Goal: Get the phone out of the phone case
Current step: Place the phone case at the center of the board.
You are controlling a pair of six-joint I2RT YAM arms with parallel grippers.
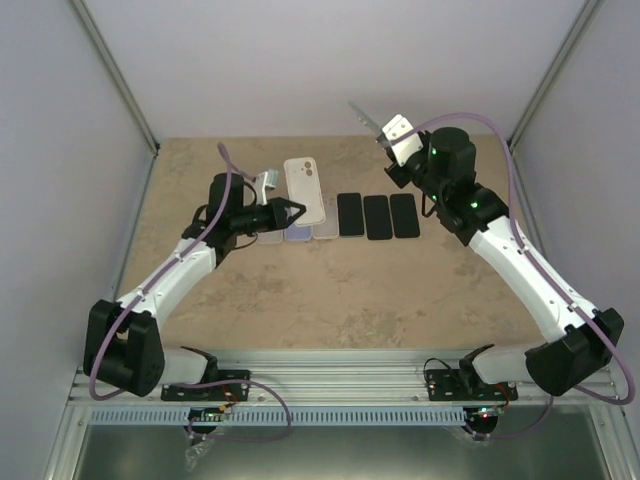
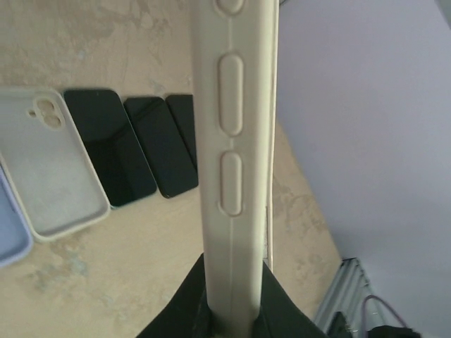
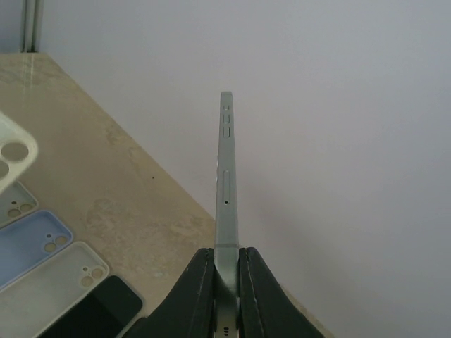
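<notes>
The phone is out. The left gripper moves down toward the left in the top view next and releases the cream case (image 1: pixel 305 188) on the tabletop beside the pale case.
My left gripper (image 1: pixel 292 211) is shut on the lower end of a cream phone case (image 1: pixel 305 188) and holds it above the table. In the left wrist view the case (image 2: pixel 232 141) stands edge-on between the black fingers (image 2: pixel 176 310), button bumps facing the camera. My right gripper (image 1: pixel 388 142) is shut on a thin silver-green phone (image 1: pixel 366 119), held high at the back right, apart from the case. In the right wrist view the phone (image 3: pixel 226 183) stands edge-on between the fingers (image 3: pixel 197 289), and the cream case's corner (image 3: pixel 10 151) shows at far left.
Three empty cases lie in a row under the held case: pale (image 1: pixel 270 237), blue (image 1: pixel 297 233), white (image 1: pixel 325 230). Three black phones (image 1: pixel 376 216) lie face up to their right. Grey walls close the back and sides.
</notes>
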